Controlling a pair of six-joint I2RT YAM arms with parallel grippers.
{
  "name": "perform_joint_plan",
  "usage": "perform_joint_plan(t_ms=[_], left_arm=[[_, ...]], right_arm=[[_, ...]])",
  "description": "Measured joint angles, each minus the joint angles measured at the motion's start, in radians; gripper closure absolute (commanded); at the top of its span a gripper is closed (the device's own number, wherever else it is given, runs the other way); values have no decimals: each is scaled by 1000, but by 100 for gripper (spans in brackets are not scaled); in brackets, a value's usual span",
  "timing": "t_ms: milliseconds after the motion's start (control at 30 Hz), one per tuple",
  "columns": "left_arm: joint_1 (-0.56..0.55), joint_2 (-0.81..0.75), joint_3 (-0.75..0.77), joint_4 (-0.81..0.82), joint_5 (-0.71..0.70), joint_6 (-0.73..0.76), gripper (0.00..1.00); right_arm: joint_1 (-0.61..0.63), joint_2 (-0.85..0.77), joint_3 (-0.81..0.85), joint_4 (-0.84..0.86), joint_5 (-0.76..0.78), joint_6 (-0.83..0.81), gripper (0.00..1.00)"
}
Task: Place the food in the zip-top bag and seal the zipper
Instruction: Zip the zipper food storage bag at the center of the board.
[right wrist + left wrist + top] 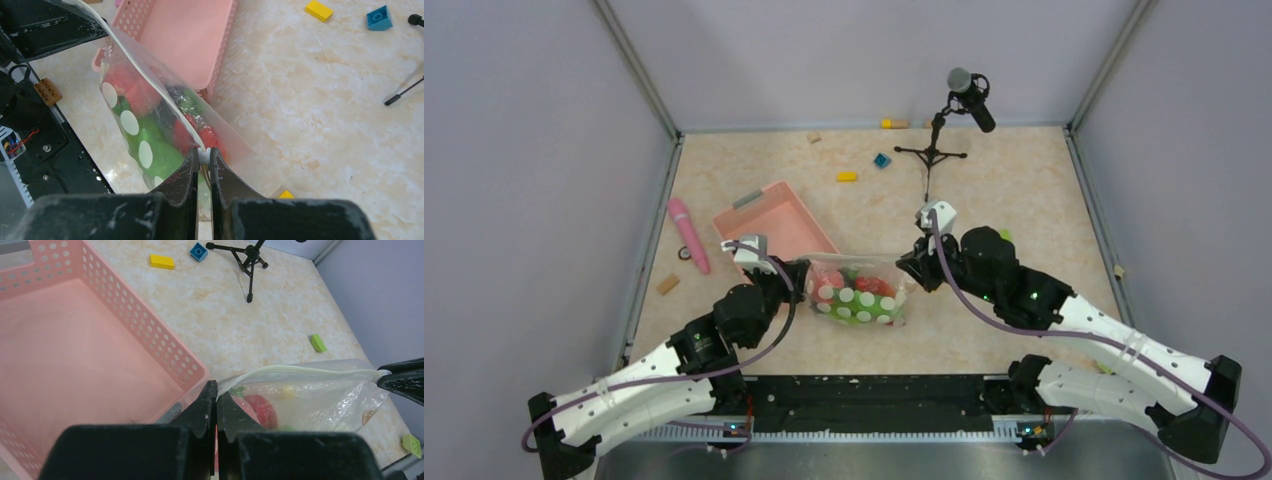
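My right gripper will go down toward the far green block and let go of the bag point(856, 292), because the tabletop is open below the gripper and to its right in the top view.
The clear zip-top bag point(856, 292) with white dots hangs between my two grippers, with the food point(864, 300), red and green pieces, inside it. My left gripper point(796, 275) is shut on the bag's left mouth corner, shown in the left wrist view point(216, 390). The whitish zipper point(310, 371) runs from there to the right gripper's finger point(402, 380). My right gripper point(203, 154) is shut on the zipper's white end piece at the bag's right end. The zipper point(145, 80) looks closed along its visible length. Red and green food point(155, 145) shows through the bag.
The pink basket point(774, 222) stands just behind the bag, touching distance from the left gripper. A pink stick point(688, 233) lies to its left. A microphone tripod point(934, 150) stands at the back. Yellow point(847, 177) and blue point(882, 160) blocks lie near it.
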Motion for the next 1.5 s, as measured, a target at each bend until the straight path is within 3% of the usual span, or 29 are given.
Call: perform_joint_plan(t_ms=[800,1267,1300,1333,1367,1433,1500], left_arm=[[-6,-1,0,-43,-92,-41,100],[-5,-7,0,-38,-57,-3,100],[-4,-7,0,-36,-48,3,91],[-3,-6,0,-33,-39,14,73],[-1,-5,0,-32,-26,26,54],[3,2,0,-26,5,50,7],[6,16,0,-21,39,71,2]], right_arm=[[5,-109,-44,-91,264,56,100],[7,-141,-63,-85,245,53,100],[6,-146,-65,-86,241,53,100],[6,-151,-68,-80,240,52,100],[6,-155,-71,-79,238,53,100],[6,-159,-77,-74,239,53,100],[6,-156,-79,-68,247,57,100]])
